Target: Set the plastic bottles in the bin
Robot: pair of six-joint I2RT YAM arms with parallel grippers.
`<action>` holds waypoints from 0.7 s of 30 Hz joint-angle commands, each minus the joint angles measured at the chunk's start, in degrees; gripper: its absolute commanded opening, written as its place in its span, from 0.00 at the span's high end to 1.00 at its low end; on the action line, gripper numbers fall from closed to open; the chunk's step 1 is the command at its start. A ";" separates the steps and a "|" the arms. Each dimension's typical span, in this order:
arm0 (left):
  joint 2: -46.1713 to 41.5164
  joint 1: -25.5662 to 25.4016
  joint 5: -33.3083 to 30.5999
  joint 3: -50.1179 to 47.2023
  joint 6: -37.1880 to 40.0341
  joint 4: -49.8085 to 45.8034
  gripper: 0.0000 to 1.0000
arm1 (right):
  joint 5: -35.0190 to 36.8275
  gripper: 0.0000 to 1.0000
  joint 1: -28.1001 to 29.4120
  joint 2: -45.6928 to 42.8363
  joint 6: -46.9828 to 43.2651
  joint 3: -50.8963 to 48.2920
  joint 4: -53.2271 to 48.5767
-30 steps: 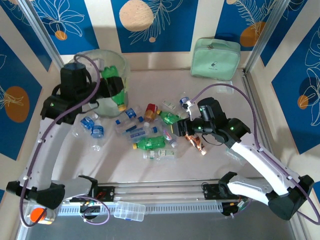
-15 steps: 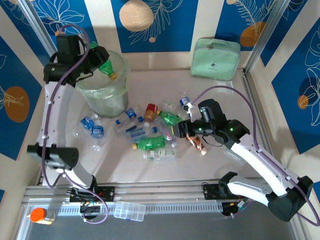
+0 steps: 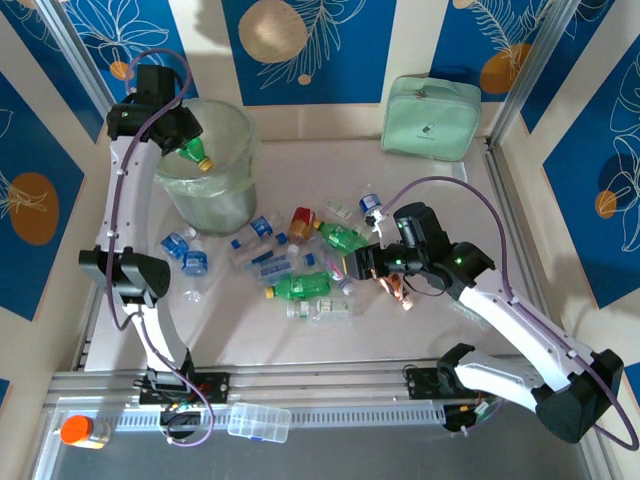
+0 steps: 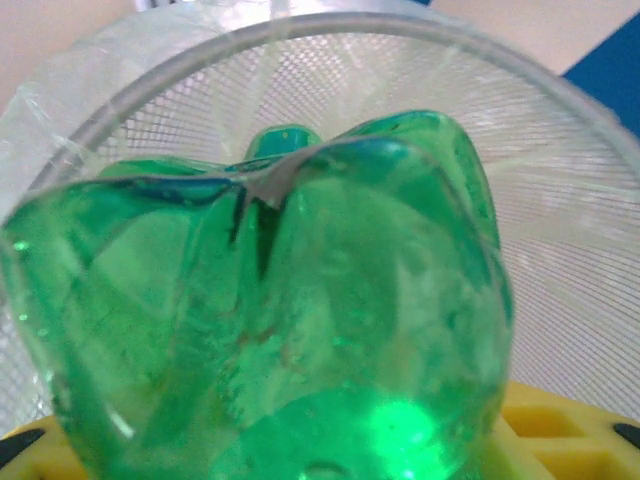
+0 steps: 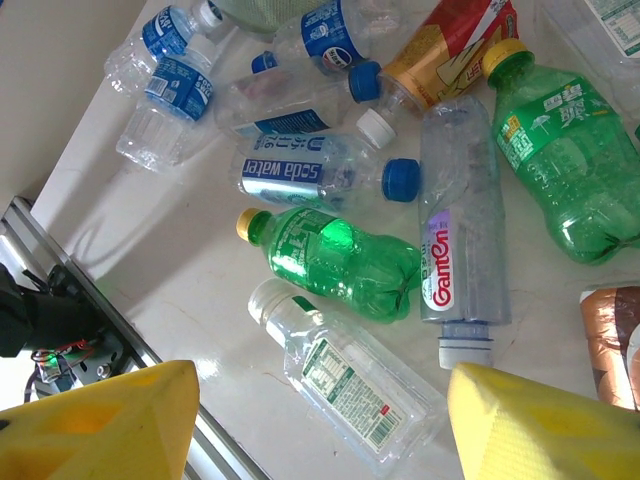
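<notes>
The crushed green bottle is still above the bin's open rim. My left gripper will next go down into the bin's opening point(image 3: 215, 150) point(image 4: 560, 220) and let go of the bottle there.
My left gripper point(image 3: 183, 143) is raised over the bin point(image 3: 215, 200), shut on a green bottle point(image 3: 195, 152) whose yellow cap points down into the bin's mouth. In the left wrist view this green bottle point(image 4: 270, 320) sits between my yellow fingers point(image 4: 565, 420), with the bin's rim point(image 4: 400, 25) behind it. My right gripper point(image 3: 358, 265) hangs open over the pile of plastic bottles point(image 3: 290, 265) on the table. Between its open fingertips point(image 5: 100, 420) lie a flat clear bottle point(image 5: 355, 385) and, farther off, a green bottle point(image 5: 330, 260). A clear Ganten bottle point(image 5: 460, 240) lies beside them.
A mint-green pouch point(image 3: 431, 117) stands at the back right. A crumpled orange-brown bottle point(image 3: 397, 287) lies just right of the right gripper. A clear lidded box point(image 3: 259, 422) and an orange-capped jar point(image 3: 78, 430) sit beyond the front rail.
The left arm has carried the green bottle from in front of the bin to above its mouth and tipped it cap-down. The right arm has barely moved.
</notes>
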 commanded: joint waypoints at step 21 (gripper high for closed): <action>12.46 0.68 -8.01 -0.25 2.52 -6.74 0.39 | -0.21 0.33 -0.30 0.45 -0.41 0.35 -0.11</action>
